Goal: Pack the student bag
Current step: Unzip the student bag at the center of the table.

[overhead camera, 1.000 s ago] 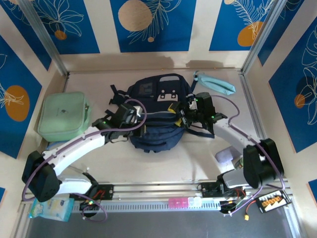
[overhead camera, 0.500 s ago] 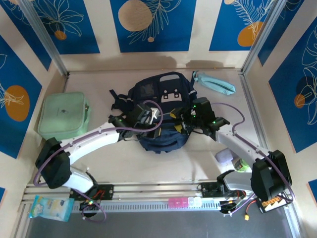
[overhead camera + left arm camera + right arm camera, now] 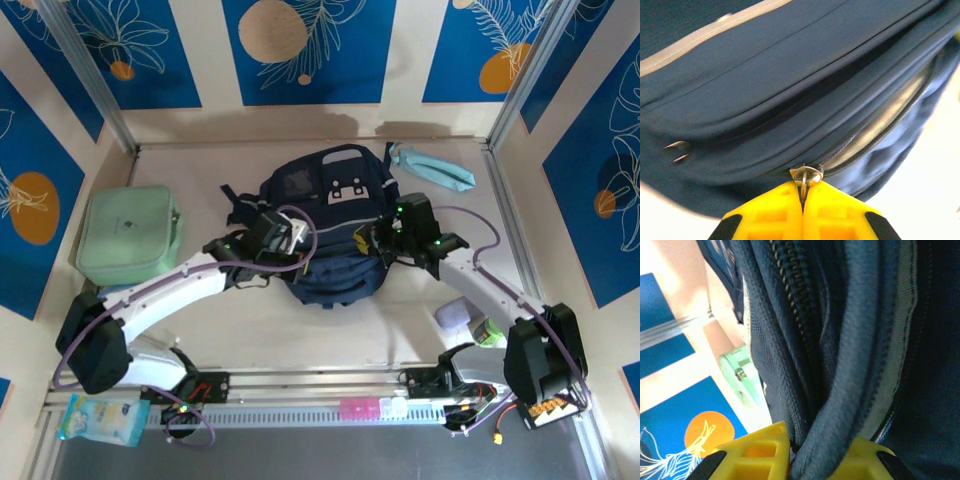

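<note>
The left gripper draws the metal zipper pull outward along the bag's side facing the mint-green case and releases it next, because the zip is only partly open.
The navy-blue student bag (image 3: pixel 335 205) lies mid-table with its white buckle patch facing up. My left gripper (image 3: pixel 298 247) is at the bag's lower left side. In the left wrist view its yellow fingers (image 3: pixel 770 212) are shut on the metal zipper pull (image 3: pixel 806 176) of a partly open zip. My right gripper (image 3: pixel 377 240) is at the bag's right side. In the right wrist view it (image 3: pixel 822 452) is shut on a thick fold of the bag's edge fabric (image 3: pixel 850 375) beside a zip track.
A pale mint-green zip case (image 3: pixel 130 235) lies left of the bag, also visible as the mint-green case (image 3: pixel 742 375). A light-blue pouch (image 3: pixel 432 167) lies at the back right. A pale object (image 3: pixel 455 315) rests near the right arm's base, and a snack packet (image 3: pixel 100 420) lies at the front left.
My right gripper has closed on the bag's edge fabric. My left gripper, still holding the zipper pull, has moved a little to the right, and the bag has shifted slightly.
</note>
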`<state>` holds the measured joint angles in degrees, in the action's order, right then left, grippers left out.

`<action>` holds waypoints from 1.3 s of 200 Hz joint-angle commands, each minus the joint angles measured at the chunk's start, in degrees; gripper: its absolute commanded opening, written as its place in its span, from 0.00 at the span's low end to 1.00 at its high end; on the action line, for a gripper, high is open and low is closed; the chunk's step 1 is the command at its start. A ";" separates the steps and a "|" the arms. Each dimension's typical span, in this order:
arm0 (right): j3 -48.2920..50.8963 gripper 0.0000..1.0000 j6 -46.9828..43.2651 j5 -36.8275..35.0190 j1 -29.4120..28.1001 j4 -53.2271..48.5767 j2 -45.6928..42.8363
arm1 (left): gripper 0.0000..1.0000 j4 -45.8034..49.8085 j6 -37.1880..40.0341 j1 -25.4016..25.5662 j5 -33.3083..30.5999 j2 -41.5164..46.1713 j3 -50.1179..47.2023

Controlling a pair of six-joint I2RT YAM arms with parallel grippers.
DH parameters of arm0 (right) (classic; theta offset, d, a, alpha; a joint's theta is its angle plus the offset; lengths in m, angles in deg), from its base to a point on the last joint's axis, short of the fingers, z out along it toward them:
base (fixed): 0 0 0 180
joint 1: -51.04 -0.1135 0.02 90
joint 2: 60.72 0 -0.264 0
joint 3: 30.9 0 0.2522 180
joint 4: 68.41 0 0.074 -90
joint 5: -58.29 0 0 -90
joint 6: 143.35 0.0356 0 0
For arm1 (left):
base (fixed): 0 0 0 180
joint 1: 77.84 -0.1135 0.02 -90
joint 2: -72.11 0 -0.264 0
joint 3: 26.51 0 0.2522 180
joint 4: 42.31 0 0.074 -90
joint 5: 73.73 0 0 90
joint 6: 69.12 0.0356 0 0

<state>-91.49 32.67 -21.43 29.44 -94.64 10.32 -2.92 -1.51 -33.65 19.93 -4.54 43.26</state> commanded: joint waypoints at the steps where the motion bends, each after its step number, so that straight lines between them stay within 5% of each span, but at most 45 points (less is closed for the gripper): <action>1: -1.42 0.15 -3.12 -2.16 4.27 -2.21 -2.89 | 0.00 4.90 6.25 -2.73 -6.89 2.40 -2.25; 60: -1.16 0.15 -4.31 3.39 9.05 -1.52 -4.95 | 0.00 2.81 13.32 -7.78 -11.74 -3.39 0.79; 162: -4.26 0.14 -9.01 12.32 10.99 -1.24 -0.91 | 0.00 -10.54 29.97 -21.95 13.86 -16.67 6.13; 207: -5.83 0.14 -11.97 14.65 11.02 -3.39 -0.12 | 0.00 -5.86 35.20 -25.40 13.30 -22.09 11.58; 260: -6.01 0.14 -12.28 16.96 10.01 -1.40 2.61 | 0.00 -7.43 32.23 -27.92 9.55 -20.10 11.82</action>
<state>-95.44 22.24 -7.22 39.62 -97.00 12.05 -9.26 31.91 -59.03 35.56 -26.85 55.28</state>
